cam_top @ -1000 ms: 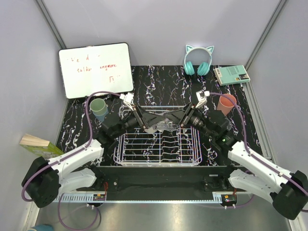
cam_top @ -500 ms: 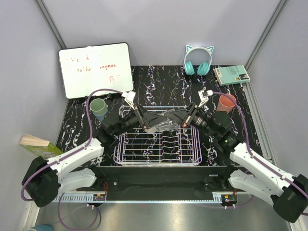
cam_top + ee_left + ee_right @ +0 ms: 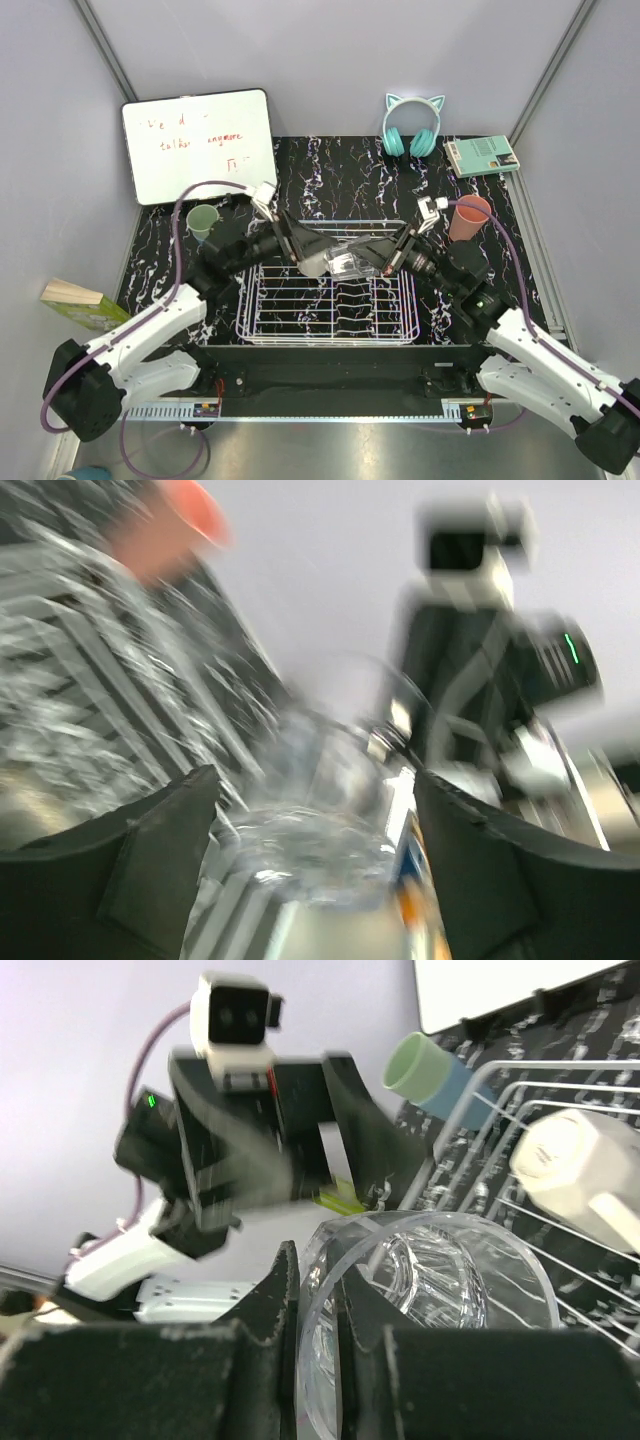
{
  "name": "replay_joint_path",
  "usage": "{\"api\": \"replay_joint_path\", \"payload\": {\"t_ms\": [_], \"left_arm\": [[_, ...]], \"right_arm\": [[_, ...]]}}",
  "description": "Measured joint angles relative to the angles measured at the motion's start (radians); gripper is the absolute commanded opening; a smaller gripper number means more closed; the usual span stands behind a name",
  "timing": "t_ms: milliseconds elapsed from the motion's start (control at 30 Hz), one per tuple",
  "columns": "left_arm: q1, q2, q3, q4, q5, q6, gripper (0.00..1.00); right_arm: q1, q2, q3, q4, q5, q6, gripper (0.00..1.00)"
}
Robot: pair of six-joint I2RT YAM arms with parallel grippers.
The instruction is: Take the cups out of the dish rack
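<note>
The tabletop by the pink cup (image 3: 468,216) is below my right gripper and to the right in the top view, so next I need to move the gripper that way and down to let go.
A clear glass (image 3: 347,263) hangs on its side above the dish rack (image 3: 330,315), between my two grippers. My right gripper (image 3: 315,1270) is shut on the rim of the glass (image 3: 450,1270), with one finger inside and one outside. My left gripper (image 3: 315,780) is open around the base of the glass (image 3: 320,830), and a gap shows at its right finger. A cream mug (image 3: 570,1165) lies in the rack. On the table, a green cup (image 3: 203,220) stands left of the rack and a pink cup (image 3: 468,216) right of it.
A whiteboard (image 3: 198,145) leans at the back left. Teal cat-ear headphones (image 3: 412,125) and a pale green book (image 3: 482,155) lie at the back right. A book (image 3: 80,300) sits at the left edge.
My right gripper has shut on the glass's rim. My left gripper's jaws have spread wider around the glass's base. Both arms have shifted slightly over the rack.
</note>
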Motion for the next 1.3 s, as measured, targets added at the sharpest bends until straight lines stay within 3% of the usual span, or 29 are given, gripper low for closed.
{"api": "replay_joint_path", "payload": {"t_ms": [133, 400, 500, 600, 833, 933, 1100, 1300], "left_arm": [[0.137, -0.021, 0.007, -0.069, -0.131, 0.010, 0.88], [0.149, -0.029, 0.008, -0.116, -0.176, 0.019, 0.87], [0.149, -0.030, 0.016, -0.167, -0.189, 0.035, 0.87], [0.150, -0.036, 0.037, -0.249, -0.214, 0.064, 0.87], [0.150, -0.097, 0.058, -0.438, -0.289, 0.123, 0.86], [0.150, -0.113, 0.073, -0.534, -0.342, 0.144, 0.85], [0.150, -0.131, 0.086, -0.660, -0.405, 0.168, 0.84], [0.150, -0.155, 0.086, -0.720, -0.431, 0.181, 0.84]], "right_arm": [[-0.009, -0.057, -0.008, -0.094, 0.012, -0.049, 0.00], [-0.008, -0.068, -0.006, -0.179, 0.051, -0.097, 0.00], [-0.008, -0.076, 0.042, -0.327, 0.132, -0.151, 0.00], [-0.007, -0.059, 0.170, -0.537, 0.310, -0.236, 0.00], [-0.012, 0.080, 0.422, -0.834, 0.757, -0.359, 0.00], [-0.093, 0.164, 0.474, -0.929, 0.825, -0.375, 0.00], [-0.342, 0.251, 0.483, -1.049, 0.837, -0.386, 0.00], [-0.403, 0.255, 0.483, -1.107, 0.832, -0.385, 0.00]]}}
